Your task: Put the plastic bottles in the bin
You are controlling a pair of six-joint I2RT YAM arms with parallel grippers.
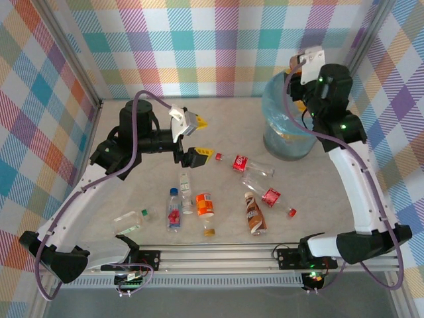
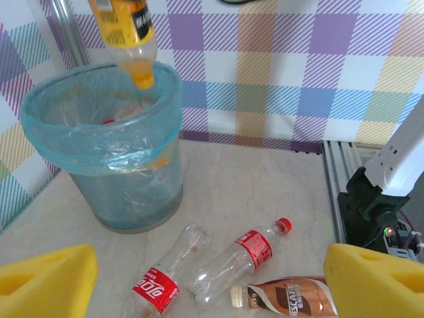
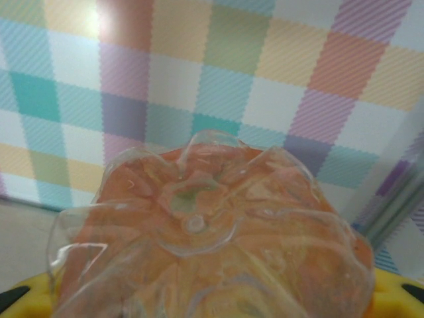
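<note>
Next, the right gripper moves down into the bin's opening [image 1: 281, 97] to release the orange bottle, because most of the bottle's body still stands above the bin's rim.
My right gripper [image 1: 299, 99] hangs over the bin [image 1: 277, 114], shut on an orange bottle [image 3: 205, 232] whose base faces the right wrist camera. In the left wrist view that orange bottle [image 2: 126, 30] points cap down just above the liner-covered bin [image 2: 99, 142]. My left gripper [image 1: 197, 139] hovers open above the table's middle, its yellow fingers [image 2: 46, 278] wide apart and nothing between them. Ahead of it lie two clear red-labelled bottles [image 2: 159, 281] [image 2: 246, 253] and a brown bottle [image 2: 291, 298]. Nearer the front lie an orange-labelled bottle [image 1: 205, 205], a blue-capped one [image 1: 173, 211] and a clear one [image 1: 129, 222].
Checked walls close the table at the back and both sides. An aluminium rail [image 1: 218, 255] carrying both arm bases runs along the near edge. Another small clear bottle [image 1: 186, 192] lies left of the orange-labelled one.
</note>
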